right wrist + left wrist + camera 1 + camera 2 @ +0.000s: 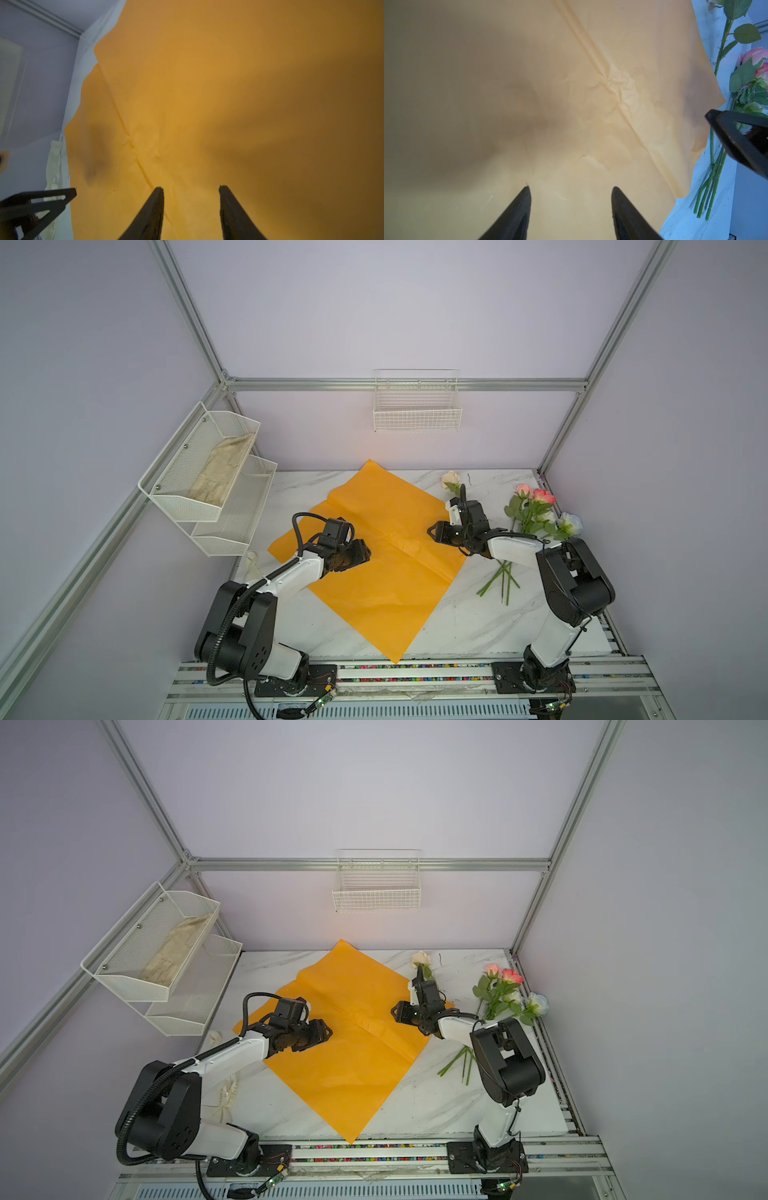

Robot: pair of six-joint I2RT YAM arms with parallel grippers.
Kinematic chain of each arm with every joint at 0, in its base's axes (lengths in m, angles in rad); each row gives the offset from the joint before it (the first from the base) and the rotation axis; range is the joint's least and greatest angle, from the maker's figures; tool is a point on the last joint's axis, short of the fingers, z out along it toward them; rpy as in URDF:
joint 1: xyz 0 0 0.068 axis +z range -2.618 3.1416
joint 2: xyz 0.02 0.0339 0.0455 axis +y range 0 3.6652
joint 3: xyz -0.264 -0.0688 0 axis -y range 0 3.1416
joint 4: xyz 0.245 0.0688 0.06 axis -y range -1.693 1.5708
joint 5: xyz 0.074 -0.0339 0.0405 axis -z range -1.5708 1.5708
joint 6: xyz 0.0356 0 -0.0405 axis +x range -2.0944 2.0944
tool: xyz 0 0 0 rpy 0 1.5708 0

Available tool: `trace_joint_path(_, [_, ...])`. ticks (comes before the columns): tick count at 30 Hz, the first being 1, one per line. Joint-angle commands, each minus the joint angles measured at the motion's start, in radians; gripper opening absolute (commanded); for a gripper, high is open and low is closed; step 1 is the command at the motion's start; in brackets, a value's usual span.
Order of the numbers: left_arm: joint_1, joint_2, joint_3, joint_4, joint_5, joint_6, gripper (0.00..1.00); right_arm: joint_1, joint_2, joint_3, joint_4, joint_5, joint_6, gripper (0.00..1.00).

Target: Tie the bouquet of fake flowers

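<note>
I will next move my right gripper outward and down, off the paper and onto the cream rose's upper stem (457, 494). That stem is clear of the others.
The orange wrapping paper (374, 572) (345, 1056) lies spread flat on the marble table, creased across its middle (612, 83). The bouquet's roses lie loose to its right: pink ones (536, 495) (507, 974), a white one (570, 522) and a cream one (451, 479), their green stems (500, 580) (710, 187) partly hidden under my right arm. My left gripper (366, 553) (571, 188) hovers open over the paper's left half, nothing between its fingers. Facing it over the paper's right half, my right gripper (430, 531) (191, 187) is also open and empty.
A cream ribbon (252, 562) (55, 166) lies at the table's left edge. At the left, a white mesh shelf (232, 526) holds a beige cloth (220, 472). A white wire basket (417, 406) hangs on the back wall.
</note>
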Motion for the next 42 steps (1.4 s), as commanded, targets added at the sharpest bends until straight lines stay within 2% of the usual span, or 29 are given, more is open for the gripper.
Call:
trace_joint_path(1, [0.008, 0.018, 0.072, 0.013, 0.034, 0.034, 0.61, -0.014, 0.034, 0.027, -0.034, 0.032, 0.006, 0.42])
trace_joint_path(7, [0.007, 0.043, 0.022, 0.045, 0.063, 0.015, 0.6, -0.034, 0.098, 0.057, -0.122, 0.093, -0.047, 0.38])
trace_joint_path(12, [0.004, 0.046, -0.046, 0.081, 0.069, -0.02, 0.57, -0.1, 0.013, 0.065, -0.126, -0.04, -0.107, 0.46])
trace_joint_path(16, [0.002, 0.048, -0.099, 0.092, 0.053, -0.049, 0.56, -0.21, -0.102, 0.066, -0.159, 0.068, -0.106, 0.51])
trace_joint_path(20, [0.002, 0.043, -0.145, 0.079, 0.027, -0.071, 0.56, -0.317, -0.052, 0.163, -0.308, 0.205, -0.19, 0.51])
trace_joint_path(22, [0.004, 0.025, -0.162, 0.044, -0.011, -0.07, 0.55, -0.338, -0.025, 0.202, -0.334, 0.225, -0.242, 0.51])
trace_joint_path(26, [0.029, -0.015, -0.193, 0.02, -0.049, -0.076, 0.55, -0.339, 0.079, 0.348, -0.418, 0.25, -0.335, 0.52])
trace_joint_path(28, [0.045, -0.029, -0.195, 0.0, -0.065, -0.087, 0.55, -0.338, 0.141, 0.407, -0.427, 0.201, -0.353, 0.53])
trace_joint_path(30, [0.063, -0.039, -0.203, 0.013, -0.052, -0.086, 0.54, -0.326, 0.208, 0.488, -0.478, 0.225, -0.37, 0.52])
trace_joint_path(34, [0.072, -0.066, -0.192, -0.014, -0.06, -0.08, 0.54, -0.295, 0.264, 0.533, -0.471, 0.272, -0.406, 0.53])
trace_joint_path(37, [0.074, -0.107, -0.195, -0.012, -0.059, -0.083, 0.54, -0.269, 0.322, 0.592, -0.534, 0.333, -0.428, 0.5])
trace_joint_path(39, [0.075, -0.136, -0.186, -0.056, -0.103, -0.084, 0.53, -0.253, 0.345, 0.606, -0.553, 0.388, -0.426, 0.49])
trace_joint_path(42, [0.085, -0.196, -0.214, -0.042, -0.138, -0.084, 0.53, -0.241, 0.37, 0.606, -0.553, 0.403, -0.437, 0.44])
